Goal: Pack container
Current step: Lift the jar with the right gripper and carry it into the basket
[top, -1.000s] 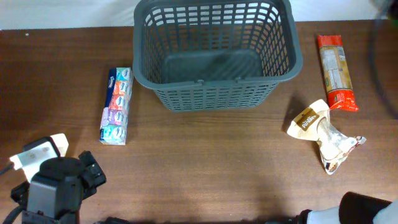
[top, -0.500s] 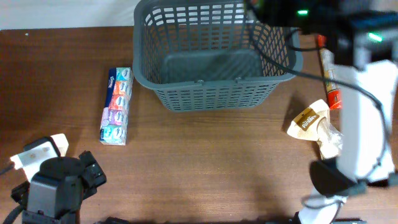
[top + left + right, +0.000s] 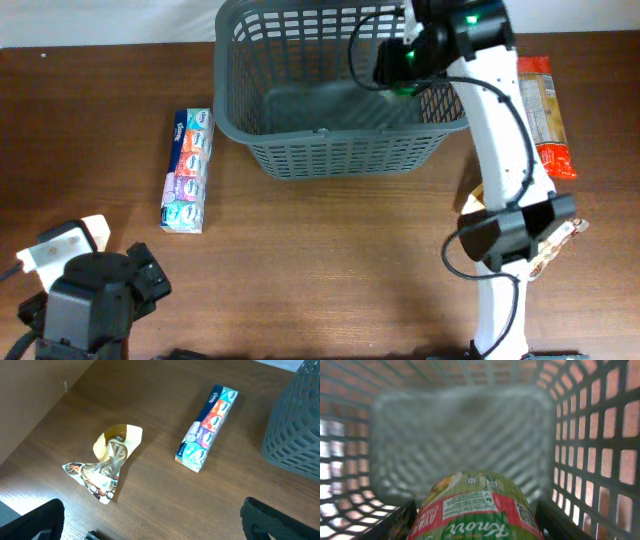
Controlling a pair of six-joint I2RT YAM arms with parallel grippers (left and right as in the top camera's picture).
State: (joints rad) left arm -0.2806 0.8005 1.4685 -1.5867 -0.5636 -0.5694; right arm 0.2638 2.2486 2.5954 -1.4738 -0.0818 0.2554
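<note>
My right gripper should lower the Knorr package (image 3: pixel 475 505) next toward the bare bottom of the basket by the basket's near side (image 3: pixel 532 467) and let go of it in the free space below.
The dark grey basket (image 3: pixel 345 150) stands at the back middle of the table; its wall also shows in the left wrist view (image 3: pixel 300 425). My right gripper (image 3: pixel 400 62) hangs over the basket's right part. In the right wrist view it (image 3: pixel 477 522) is shut on a green and red Knorr package (image 3: pixel 475 505), held above the basket's floor (image 3: pixel 460 430). My left gripper (image 3: pixel 160 532) is open and empty, high over the table's front left corner (image 3: pixel 90 300).
A colourful tissue pack (image 3: pixel 188 170) (image 3: pixel 207 427) lies left of the basket. A crumpled cream packet (image 3: pixel 107 467) (image 3: pixel 68 243) lies by the left arm. A red packet (image 3: pixel 540 115) lies right of the basket. Another crumpled packet (image 3: pixel 545 245) lies partly under the right arm.
The right arm has swung in leftward from the right edge and reached over the basket, carrying the Knorr package. The left arm has not moved.
</note>
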